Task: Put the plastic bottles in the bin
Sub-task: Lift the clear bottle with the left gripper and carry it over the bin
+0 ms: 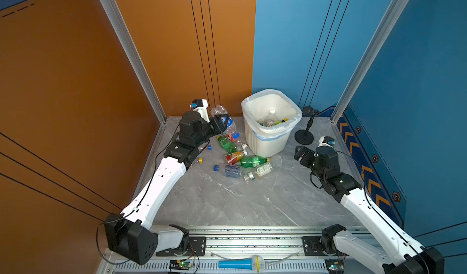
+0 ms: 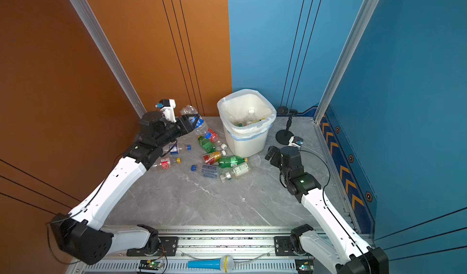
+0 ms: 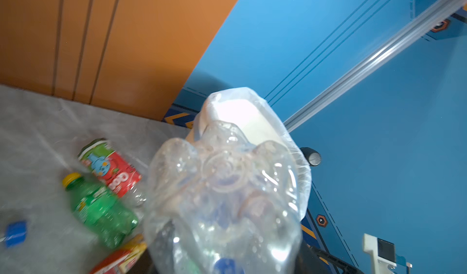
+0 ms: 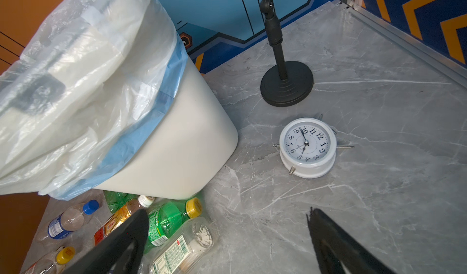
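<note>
My left gripper will move up and across over the bin's opening (image 1: 271, 109) (image 3: 239, 112) next to let go, because the opening is beside it and the blue-labelled bottle isn't over the bin yet.
My left gripper (image 1: 223, 122) is shut on a clear blue-labelled bottle (image 1: 219, 111), held tilted with its base up, left of the bin (image 1: 267, 138). In the left wrist view that bottle's base (image 3: 222, 184) fills the middle and hides the jaws, with the bin's bag rim (image 3: 252, 108) behind it. The white bag-lined bin holds a few bottles (image 1: 271, 117). Several more lie before it: green (image 1: 227, 144), red-labelled (image 1: 233, 157), green (image 1: 254, 160), clear (image 1: 231, 170). Two (image 2: 177, 149) lie by the left arm. My right gripper (image 1: 299, 155) stands open and empty right of the bin.
A black microphone stand (image 1: 304, 136) is right of the bin. A white alarm clock (image 4: 307, 147) lies on the grey table beyond my right gripper (image 4: 227, 212). A blue microphone (image 1: 240, 263) rests on the front rail. Walls close in the back and sides.
</note>
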Tool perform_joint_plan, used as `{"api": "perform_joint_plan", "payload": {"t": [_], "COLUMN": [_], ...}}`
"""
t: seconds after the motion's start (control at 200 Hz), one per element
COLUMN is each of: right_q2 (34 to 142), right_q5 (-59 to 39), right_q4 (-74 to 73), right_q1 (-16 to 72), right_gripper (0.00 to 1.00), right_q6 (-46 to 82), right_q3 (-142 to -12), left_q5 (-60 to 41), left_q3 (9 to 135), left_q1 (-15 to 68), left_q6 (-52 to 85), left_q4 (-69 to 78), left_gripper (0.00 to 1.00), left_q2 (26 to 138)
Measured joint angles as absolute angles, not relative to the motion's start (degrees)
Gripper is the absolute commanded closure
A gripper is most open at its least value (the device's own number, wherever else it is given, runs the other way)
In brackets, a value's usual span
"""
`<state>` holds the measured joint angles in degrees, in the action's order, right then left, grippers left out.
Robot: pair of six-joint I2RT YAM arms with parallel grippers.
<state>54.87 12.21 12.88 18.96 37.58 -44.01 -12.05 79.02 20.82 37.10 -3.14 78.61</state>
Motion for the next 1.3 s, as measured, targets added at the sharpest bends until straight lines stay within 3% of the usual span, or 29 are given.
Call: {"api": "perform_joint_plan", "payload": {"t": [0.285,0.676,0.721,0.781,0.826,0.861,1.071,1.302], "right_q2": [51.5,51.5,51.5,51.5,51.5,51.5,51.5,52.6], "right_q5": [12.2,12.2,12.2,12.1,12.0,11.9,11.7,10.2], "right_q4": [12.9,12.9,12.9,12.9,12.9,12.9,12.9,12.9], "right_q1": [18.5,16.7,16.6,16.4,16.4,16.4,16.1,16.1], "right_gripper": [0.00,0.00,0.00,0.00,0.00,0.00,0.00,0.00], "right_q6": [38.4,38.7,38.7,38.9,38.9,38.9,39.0,40.0], "right_q3": [-42.2,-41.5,-41.5,-41.5,-41.5,-41.5,-41.5,-41.5], "left_q5": [-13.8,-13.9,-13.7,-13.7,-13.5,-13.5,-12.8,-11.5], "left_q3": [103.6,125.5,127.0,129.0,129.8,130.1,127.6,106.1], "left_q1": [26.3,27.1,27.1,27.1,27.1,27.1,26.9,26.3], "left_q6": [33.4,29.5,29.3,28.4,28.3,28.0,27.2,26.7], "left_q4": [0.0,-7.5,-8.8,-10.7,-11.8,-12.7,-14.1,-8.3], "left_gripper": [0.52,0.52,0.46,0.25,0.07,0.00,0.02,0.02], "left_q2": [97.9,118.6,119.7,120.8,121.2,121.3,119.1,102.4]}}
